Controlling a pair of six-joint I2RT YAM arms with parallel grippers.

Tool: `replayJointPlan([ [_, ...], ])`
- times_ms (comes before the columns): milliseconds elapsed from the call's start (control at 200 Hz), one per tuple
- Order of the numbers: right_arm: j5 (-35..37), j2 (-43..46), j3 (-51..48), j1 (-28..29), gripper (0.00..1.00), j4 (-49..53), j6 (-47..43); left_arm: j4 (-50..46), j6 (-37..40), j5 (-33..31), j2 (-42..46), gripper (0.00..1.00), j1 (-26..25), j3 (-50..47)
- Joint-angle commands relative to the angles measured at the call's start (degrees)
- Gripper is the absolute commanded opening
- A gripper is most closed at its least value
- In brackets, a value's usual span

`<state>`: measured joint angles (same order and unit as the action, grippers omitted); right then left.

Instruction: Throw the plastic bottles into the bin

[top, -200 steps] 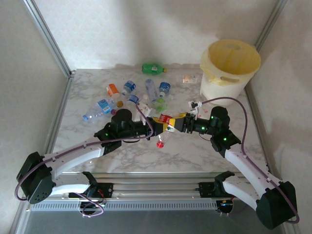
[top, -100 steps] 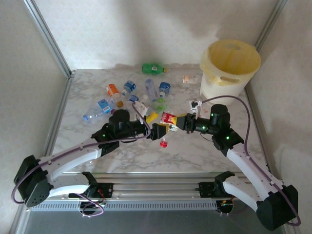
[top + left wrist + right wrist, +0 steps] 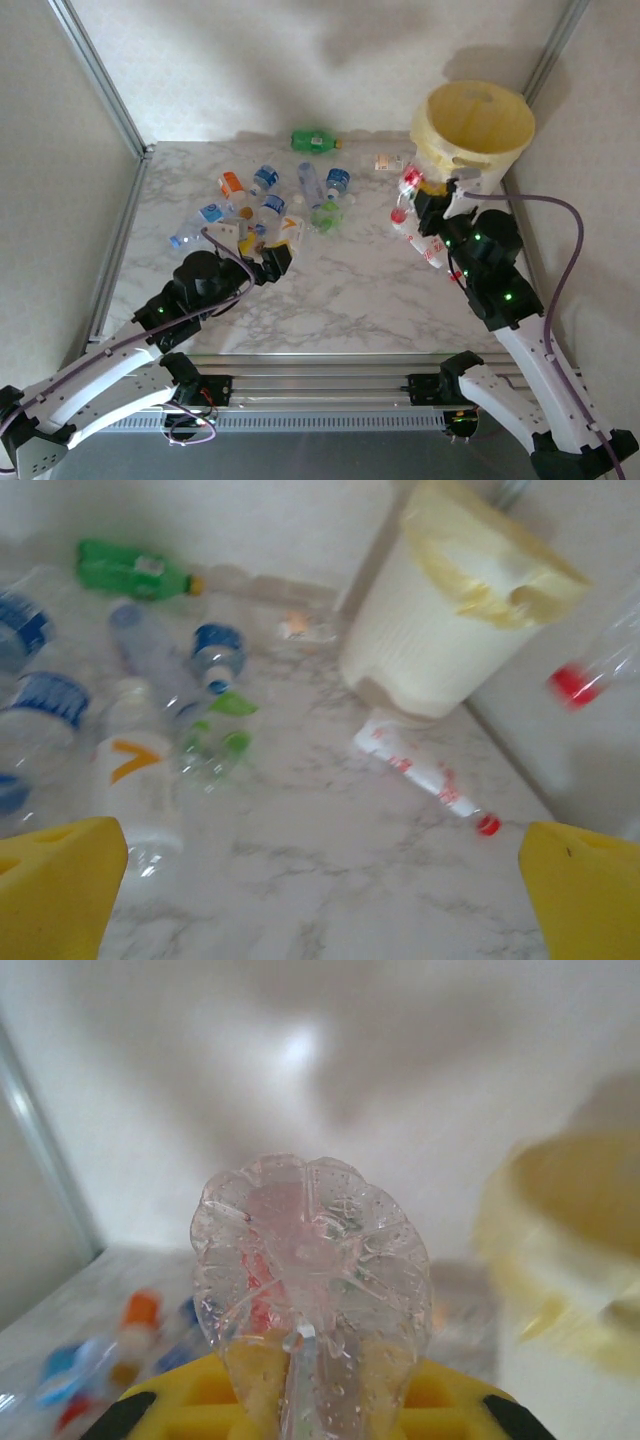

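Note:
My right gripper lifts and moves outward over the bin's opening next, beyond the bin's bagged rim, then releases the bottle.
My right gripper (image 3: pixel 416 203) is shut on a clear plastic bottle with a red label and red cap (image 3: pixel 406 190), held in the air just left of the bin (image 3: pixel 470 125). The right wrist view looks at that bottle's ribbed base (image 3: pixel 310 1260) between the yellow fingers (image 3: pixel 455 1405). The bin (image 3: pixel 455 605) is cream-white with a pale yellow bag. My left gripper (image 3: pixel 270 250) stands open and empty over the table's left middle; its yellow fingertips (image 3: pixel 55 880) frame bare marble. Several bottles (image 3: pixel 265 185) lie at the back left, among them a green one (image 3: pixel 316 141).
A white bottle with red print (image 3: pixel 425 770) lies on the marble at the bin's foot, also under my right arm (image 3: pixel 432 250). A small orange-labelled bottle (image 3: pixel 388 161) lies left of the bin. Metal frame posts and walls close in both sides.
The left gripper opened, let go of the red-labelled bottle and drew back to the left. The right gripper took the bottle and carried it up and right to the bin's side.

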<state>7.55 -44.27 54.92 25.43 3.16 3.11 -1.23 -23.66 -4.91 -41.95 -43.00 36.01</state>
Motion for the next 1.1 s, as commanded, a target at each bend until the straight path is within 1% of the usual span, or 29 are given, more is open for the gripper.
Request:
replayJointPlan([
  [0, 10.2, -0.2, -1.3, 0.3, 0.0, -23.4, -12.3, -4.5, -3.4, -5.4, 2.1, 1.0, 0.6, -1.1],
  [90, 11.3, -3.6, -0.8, -0.1, 0.0, -35.2, -18.7, -5.5, -4.4, -7.0, 3.6, 1.0, 0.8, -1.4],
  [165, 12.7, -7.3, 1.0, -1.0, 0.0, -41.1, -22.4, -6.0, -5.4, -7.9, 4.3, 1.0, 1.2, -1.8],
  [270, 13.1, -11.0, 3.1, -3.5, 0.0, -45.9, -23.5, -6.2, -6.2, -8.0, 4.7, 1.0, 1.6, -2.6],
  [385, 12.4, -14.2, 5.4, -6.9, 0.0, -48.1, -23.0, -7.3, -7.0, -8.7, 5.0, 1.0, 2.0, -3.0],
  [510, 11.7, -17.9, 9.1, -10.9, 0.0, -46.4, -20.2, -6.9, -7.7, -8.0, 5.3, 1.0, 2.3, -3.6],
  [591, 11.4, -21.5, 12.7, -13.7, 0.0, -43.1, -17.7, -6.7, -8.0, -7.8, 5.2, 1.0, 2.3, -3.8],
  [666, 11.7, -26.4, 18.2, -15.8, 0.0, -37.5, -15.9, -6.2, -8.2, -6.8, 4.8, 1.0, 2.5, -3.8],
  [771, 14.8, -36.1, 29.3, -17.7, 0.03, -24.8, -14.0, -4.5, -7.4, -4.5, 4.2, 1.0, 2.5, -4.3],
  [821, 13.3, -40.6, 35.0, -18.8, 0.12, -17.1, -10.9, -3.3, -7.4, -3.5, 4.0, 1.0, 2.5, -4.7],
  [876, 13.1, -45.9, 42.1, -19.4, 0.15, -7.2, -8.2, -2.2, -7.6, -2.4, 3.6, 1.0, 2.5, -4.9],
  [901, 13.1, -48.0, 44.8, -19.5, 0.19, -3.5, -7.5, -1.7, -7.6, -1.8, 3.4, 1.0, 2.5, -4.9],
  [916, 13.1, -49.3, 46.1, -19.5, 0.26, -1.6, -7.2, -1.4, -7.8, -1.6, 3.2, 1.0, 2.4, -4.9],
  [961, 13.5, -52.7, 50.2, -19.6, 0.52, 4.3, -6.5, -0.6, -8.3, -1.1, 2.6, 1.0, 2.5, -4.9],
  [1026, 14.5, -56.1, 54.3, -19.6, 0.76, 12.0, -5.3, 0.5, -8.5, 0.1, 1.5, 1.0, 2.5, -4.9],
  [1051, 14.6, -56.6, 54.9, -19.7, 0.83, 13.8, -5.0, 0.7, -8.6, 0.5, 1.0, 1.0, 2.5, -4.8],
  [1096, 14.9, -56.3, 54.4, -19.6, 0.86, 15.7, -4.1, 0.8, -8.7, 0.8, 0.2, 1.0, 2.5, -4.7],
])
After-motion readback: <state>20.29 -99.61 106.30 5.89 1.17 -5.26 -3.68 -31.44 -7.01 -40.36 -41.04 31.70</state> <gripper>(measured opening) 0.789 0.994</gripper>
